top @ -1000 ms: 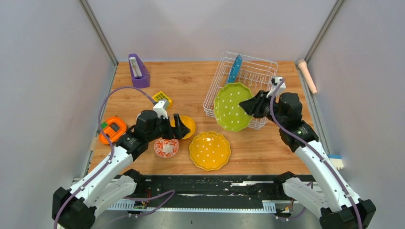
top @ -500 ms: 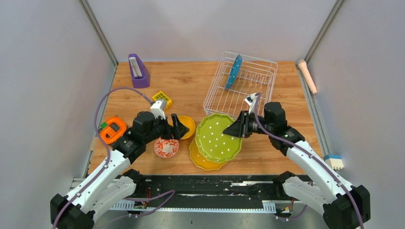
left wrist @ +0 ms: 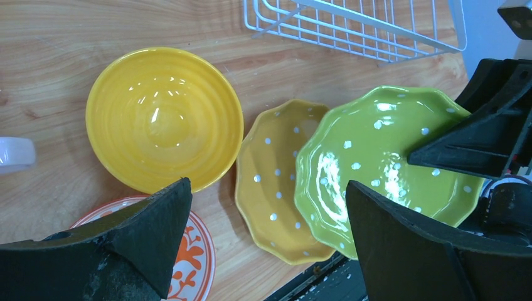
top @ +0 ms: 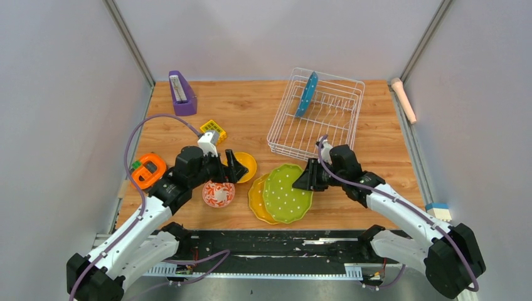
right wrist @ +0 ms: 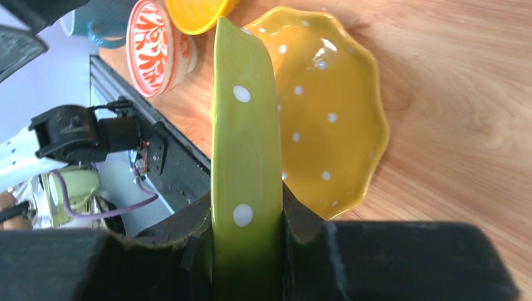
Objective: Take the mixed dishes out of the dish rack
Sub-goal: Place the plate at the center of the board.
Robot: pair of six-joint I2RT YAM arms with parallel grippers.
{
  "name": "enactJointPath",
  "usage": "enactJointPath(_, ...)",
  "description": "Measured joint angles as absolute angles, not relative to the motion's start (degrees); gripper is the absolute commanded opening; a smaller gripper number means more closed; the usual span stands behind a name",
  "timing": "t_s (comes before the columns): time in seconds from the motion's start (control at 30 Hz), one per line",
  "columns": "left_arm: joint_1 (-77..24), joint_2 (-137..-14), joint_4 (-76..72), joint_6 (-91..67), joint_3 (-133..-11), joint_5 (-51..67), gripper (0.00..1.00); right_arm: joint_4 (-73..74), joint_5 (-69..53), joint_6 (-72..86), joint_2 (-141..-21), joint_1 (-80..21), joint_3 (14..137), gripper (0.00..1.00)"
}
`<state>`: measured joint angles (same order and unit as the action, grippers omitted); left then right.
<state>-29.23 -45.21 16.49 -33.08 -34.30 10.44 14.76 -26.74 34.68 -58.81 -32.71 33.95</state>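
Note:
My right gripper should next bring the green dotted plate down onto the yellow dotted plate [top: 256, 197] [right wrist: 315, 116], because that matching scalloped plate is underneath.
My right gripper [top: 307, 180] is shut on the rim of the green dotted plate [top: 285, 192], which it holds tilted low over the yellow dotted plate [top: 256, 197] on the table; the green plate [right wrist: 244, 157] shows edge-on between the fingers in the right wrist view. My left gripper [top: 233, 167] is open and empty above the plain yellow bowl [top: 248, 165] and the red-and-white bowl [top: 218, 194]. The white wire dish rack [top: 317, 119] at the back right holds the blue dotted plate [top: 307, 94] upright. A blue cup [right wrist: 103, 28] shows in the right wrist view.
A purple wedge holder [top: 182, 93] stands at the back left. A small yellow grid block [top: 213, 130] and an orange round gadget [top: 147, 170] lie on the left. A pink roll [top: 403, 99] lies along the right rail.
My right gripper has carried the green plate out of the rack, forward and down, to just over the yellow plate. The left arm has barely moved.

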Motion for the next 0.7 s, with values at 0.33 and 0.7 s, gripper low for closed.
enactJointPath(0.33,-29.2,-45.2,16.5,-33.0,-34.3,10.0,1.0,14.3,-18.6,39.3,-57.2,-34.0,29.8,0.13)
enactJointPath(0.7,-29.2,-45.7,16.5,-33.0,-34.3,10.0,1.0,13.0,-13.8,42.8,-58.8,-38.2,29.8,0.48)
